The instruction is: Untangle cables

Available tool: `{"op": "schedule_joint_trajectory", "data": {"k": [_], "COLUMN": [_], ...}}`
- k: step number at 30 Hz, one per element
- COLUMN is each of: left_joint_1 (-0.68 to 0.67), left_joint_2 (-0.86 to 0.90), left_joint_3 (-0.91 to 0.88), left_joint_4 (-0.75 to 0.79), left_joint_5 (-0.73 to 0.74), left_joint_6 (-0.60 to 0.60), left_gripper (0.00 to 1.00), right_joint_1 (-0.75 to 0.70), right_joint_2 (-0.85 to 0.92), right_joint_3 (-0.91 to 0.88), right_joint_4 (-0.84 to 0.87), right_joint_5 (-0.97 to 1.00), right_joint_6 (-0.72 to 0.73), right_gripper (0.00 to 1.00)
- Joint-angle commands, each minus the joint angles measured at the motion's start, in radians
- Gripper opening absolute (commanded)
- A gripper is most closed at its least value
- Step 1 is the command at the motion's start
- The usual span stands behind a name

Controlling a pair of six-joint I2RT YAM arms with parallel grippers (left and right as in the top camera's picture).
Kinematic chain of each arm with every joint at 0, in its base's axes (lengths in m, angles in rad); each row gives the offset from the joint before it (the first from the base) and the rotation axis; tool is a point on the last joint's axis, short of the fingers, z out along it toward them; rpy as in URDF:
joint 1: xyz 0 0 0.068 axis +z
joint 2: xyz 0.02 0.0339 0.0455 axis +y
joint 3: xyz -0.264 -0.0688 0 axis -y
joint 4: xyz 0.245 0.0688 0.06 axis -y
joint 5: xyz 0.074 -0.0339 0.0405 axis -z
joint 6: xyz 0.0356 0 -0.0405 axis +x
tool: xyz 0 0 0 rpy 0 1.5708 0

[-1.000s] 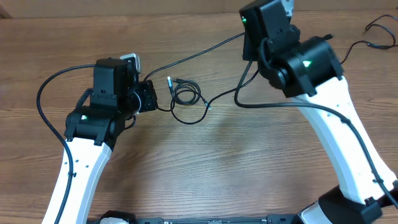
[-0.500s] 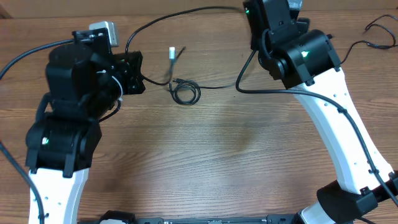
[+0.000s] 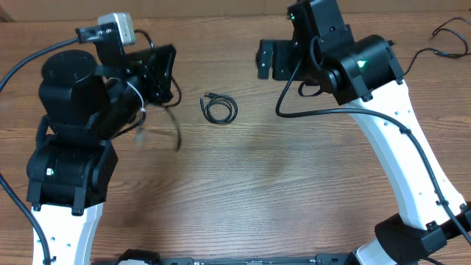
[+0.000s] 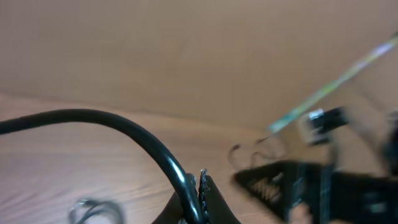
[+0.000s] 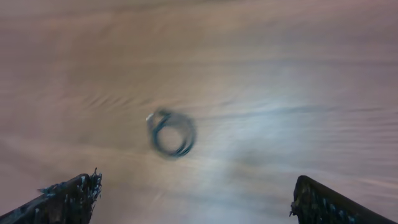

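Observation:
I need to keep my left gripper shut on the black cable until my right gripper, which is open and empty, comes over and takes hold of it, and only then release the cable.
A small coiled black cable [image 3: 218, 108] lies flat on the wooden table between the arms; it appears blurred as the coil [image 5: 171, 132] in the right wrist view and as a coil [image 4: 93, 211] in the left wrist view. My left gripper [image 3: 163, 81] is raised at the upper left, shut on a thicker black cable [image 4: 143, 140] that arcs away from the left gripper [image 4: 200, 186]. Its loose end [image 3: 176, 132] swings blurred below. My right gripper [image 3: 268, 59] stands open and holds nothing; the right gripper [image 5: 199, 205] has its fingers far apart.
A thin black wire [image 3: 449, 33] lies at the table's far right corner. The right arm's own cable [image 3: 309, 112] loops over the table below its wrist. Bare wood lies in front of the coil.
My right gripper opened and let the long cable go. My left arm rose and pulled back left, drawing that cable away from the coil, which stays on the table.

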Motion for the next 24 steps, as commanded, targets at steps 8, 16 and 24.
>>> {"op": "schedule_joint_trajectory", "data": {"k": [8,16,24], "left_joint_1": [0.010,0.010,0.010], "left_joint_2": [-0.006,-0.004,-0.004], "left_joint_3": [0.019,0.019,0.019], "left_joint_4": [0.159,0.159,0.163], "left_joint_5": [0.076,-0.001,0.010], "left_joint_6": [-0.264,-0.431,-0.580], "left_gripper": [0.04,0.04,0.04], "right_joint_1": [0.003,0.003,0.014], "right_joint_2": [0.030,0.030,0.030], "right_joint_3": [0.000,0.000,0.000], "right_joint_4": [0.002,0.005,0.005], "right_joint_5": [-0.342,-0.547,-0.729], "right_joint_6": [-0.107,-0.344,-0.566], "right_gripper": [1.00,1.00,1.00]}}
